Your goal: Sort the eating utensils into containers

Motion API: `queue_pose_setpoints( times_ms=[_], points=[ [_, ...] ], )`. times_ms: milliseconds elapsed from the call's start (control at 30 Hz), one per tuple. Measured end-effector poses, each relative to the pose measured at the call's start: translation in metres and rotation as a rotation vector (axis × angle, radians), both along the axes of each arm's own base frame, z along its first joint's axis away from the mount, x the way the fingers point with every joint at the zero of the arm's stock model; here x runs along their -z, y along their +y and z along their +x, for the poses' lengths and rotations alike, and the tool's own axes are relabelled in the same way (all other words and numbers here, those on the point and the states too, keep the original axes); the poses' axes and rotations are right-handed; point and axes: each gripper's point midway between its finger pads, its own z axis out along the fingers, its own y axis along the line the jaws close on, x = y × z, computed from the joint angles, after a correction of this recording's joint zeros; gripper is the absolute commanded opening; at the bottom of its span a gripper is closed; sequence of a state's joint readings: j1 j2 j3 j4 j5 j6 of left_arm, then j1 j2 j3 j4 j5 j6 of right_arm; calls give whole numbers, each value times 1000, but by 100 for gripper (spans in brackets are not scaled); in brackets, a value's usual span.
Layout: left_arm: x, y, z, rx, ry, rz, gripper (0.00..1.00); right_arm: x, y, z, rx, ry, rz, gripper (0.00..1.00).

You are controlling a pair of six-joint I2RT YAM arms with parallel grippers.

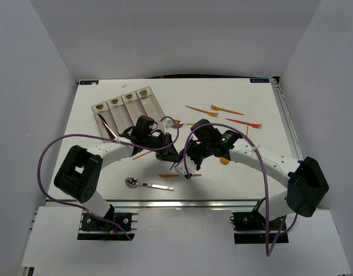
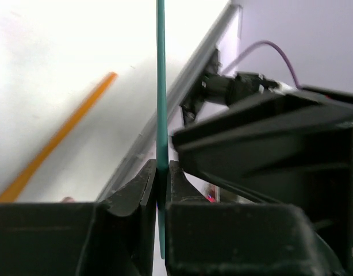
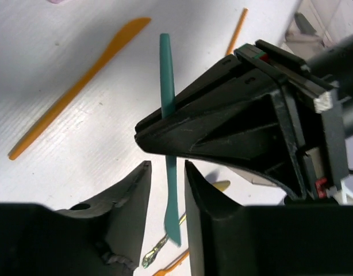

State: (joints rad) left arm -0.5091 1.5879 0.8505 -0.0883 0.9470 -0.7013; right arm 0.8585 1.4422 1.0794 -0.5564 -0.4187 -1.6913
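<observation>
Next, the left gripper swings outward and to the left in the top view, over the end bin, because a dark utensil already lies in it.
My left gripper is shut on a thin teal plastic utensil and holds it above the table. In the right wrist view the teal utensil runs past the left gripper's black body and down between my right gripper's open fingers; a gap shows on the left side. In the top view the left gripper and the right gripper meet mid-table. The containers, four joined clear bins, lie at the back left.
Three orange forks lie at the back right. An orange knife and a metal spoon lie near the front edge. An orange knife lies under the right wrist. The table's metal rail is close.
</observation>
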Motion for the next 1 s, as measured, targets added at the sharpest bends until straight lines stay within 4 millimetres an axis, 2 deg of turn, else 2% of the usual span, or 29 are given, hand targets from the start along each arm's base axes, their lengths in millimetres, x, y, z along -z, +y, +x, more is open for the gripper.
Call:
queue_pose_setpoints(
  times_ms=[67, 133, 233, 333, 400, 500, 567, 633, 733, 867, 1000],
  points=[
    [2, 5, 8, -31, -16, 33, 0, -5, 0, 3, 25, -7, 16, 38],
    [4, 18, 18, -93, -21, 74, 0, -11, -1, 7, 54, -14, 34, 38],
    [-2, 51, 42, -234, -53, 142, 0, -20, -5, 10, 100, -10, 59, 37],
    [-25, 87, 71, -385, -140, 202, 0, -29, -8, 11, 142, 4, 88, 32],
    [-50, 113, 90, -489, -227, 236, 0, -32, -9, 11, 173, 21, 106, 23],
    [-84, 157, 116, -652, -337, 292, 0, -26, -11, 9, 214, 60, 111, 14],
    [-92, 193, 130, -767, -363, 347, 0, -20, -13, 7, 240, 90, 109, 12],
    [-87, 229, 140, -865, -347, 408, 0, -13, -15, 5, 265, 119, 103, 12],
    [-58, 274, 152, -962, -260, 513, 0, -6, -17, 3, 292, 146, 102, 12],
    [-15, 291, 159, -952, -151, 609, 0, -2, -19, 3, 317, 166, 105, 12],
    [5, 298, 169, -930, -109, 663, 0, -1, -21, 5, 340, 176, 116, 12]
  ],
)
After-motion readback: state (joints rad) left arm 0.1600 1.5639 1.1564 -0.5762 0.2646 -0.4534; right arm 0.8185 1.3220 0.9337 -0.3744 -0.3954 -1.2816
